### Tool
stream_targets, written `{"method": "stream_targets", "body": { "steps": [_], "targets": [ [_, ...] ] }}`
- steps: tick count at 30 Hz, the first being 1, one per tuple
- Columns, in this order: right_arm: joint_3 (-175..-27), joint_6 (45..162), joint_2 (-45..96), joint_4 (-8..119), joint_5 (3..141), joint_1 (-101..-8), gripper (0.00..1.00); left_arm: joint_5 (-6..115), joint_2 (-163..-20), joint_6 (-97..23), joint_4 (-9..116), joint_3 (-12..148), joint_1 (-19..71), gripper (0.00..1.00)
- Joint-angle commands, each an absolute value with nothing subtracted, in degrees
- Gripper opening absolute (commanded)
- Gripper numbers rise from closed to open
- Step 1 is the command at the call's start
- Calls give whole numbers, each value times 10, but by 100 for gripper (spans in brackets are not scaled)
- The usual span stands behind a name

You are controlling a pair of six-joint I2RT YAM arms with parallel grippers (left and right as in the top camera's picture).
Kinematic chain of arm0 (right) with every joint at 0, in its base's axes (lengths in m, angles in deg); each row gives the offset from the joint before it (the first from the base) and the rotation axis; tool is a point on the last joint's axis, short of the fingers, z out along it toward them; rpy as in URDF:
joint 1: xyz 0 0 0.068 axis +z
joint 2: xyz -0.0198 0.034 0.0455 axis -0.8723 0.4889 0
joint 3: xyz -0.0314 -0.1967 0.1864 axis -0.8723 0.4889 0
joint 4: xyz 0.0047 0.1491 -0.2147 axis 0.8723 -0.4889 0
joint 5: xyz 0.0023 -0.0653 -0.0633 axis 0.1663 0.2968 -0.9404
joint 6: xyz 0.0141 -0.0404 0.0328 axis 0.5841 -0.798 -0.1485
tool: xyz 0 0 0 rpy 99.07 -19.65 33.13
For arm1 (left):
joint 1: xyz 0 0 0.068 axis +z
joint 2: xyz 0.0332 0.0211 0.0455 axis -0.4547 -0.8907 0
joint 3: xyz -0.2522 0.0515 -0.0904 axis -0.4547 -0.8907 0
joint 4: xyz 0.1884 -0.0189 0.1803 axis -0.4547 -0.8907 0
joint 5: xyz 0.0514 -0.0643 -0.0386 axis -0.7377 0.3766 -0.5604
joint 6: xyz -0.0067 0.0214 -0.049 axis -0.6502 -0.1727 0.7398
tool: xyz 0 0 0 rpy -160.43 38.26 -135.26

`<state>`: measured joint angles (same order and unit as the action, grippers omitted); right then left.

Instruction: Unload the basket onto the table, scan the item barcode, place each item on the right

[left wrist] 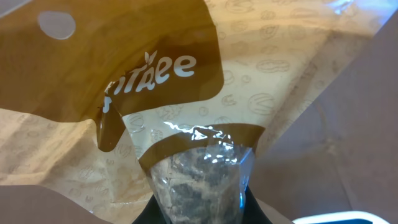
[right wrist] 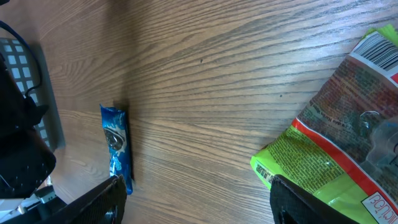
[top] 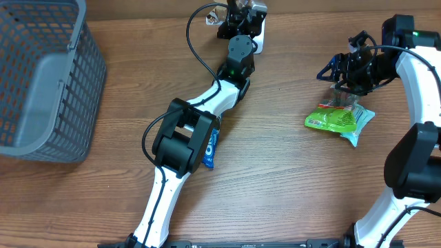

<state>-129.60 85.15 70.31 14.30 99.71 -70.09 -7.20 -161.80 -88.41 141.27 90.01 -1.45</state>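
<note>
Next, my left gripper will swing back and to the right in the overhead view to release the tan bag beside the green snack bag, since bare tabletop shows there.
A tan and brown snack bag (left wrist: pixel 186 81) with white lettering and a clear window fills the left wrist view. My left gripper (left wrist: pixel 199 214) is shut on its lower end. In the overhead view that gripper (top: pixel 238 19) is at the table's far edge, next to a white device (top: pixel 260 31), and the bag barely shows there. My right gripper (top: pixel 342 69) hovers open above a green snack bag (top: pixel 337 118) lying flat. In the right wrist view the green bag (right wrist: pixel 342 130) shows a barcode (right wrist: pixel 380 46), and the open gripper (right wrist: pixel 199 208) holds nothing.
A blue snack packet (top: pixel 212 148) lies partly under the left arm and also shows as the blue packet (right wrist: pixel 117 146) in the right wrist view. A grey mesh basket (top: pixel 41 76) stands at the far left. Cables (top: pixel 196 48) loop near the left wrist.
</note>
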Motion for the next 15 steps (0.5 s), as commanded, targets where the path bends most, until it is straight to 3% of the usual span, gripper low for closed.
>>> {"method": "stream_targets", "body": {
  "steps": [1, 15],
  "targets": [
    [-1310, 849, 682, 145, 997, -702, 74, -117, -1622, -905, 1444, 911, -26, 4],
    [-1310, 849, 682, 140, 997, -702, 75, -338, -1607, -1089, 1624, 911, -111, 4]
  ]
}}
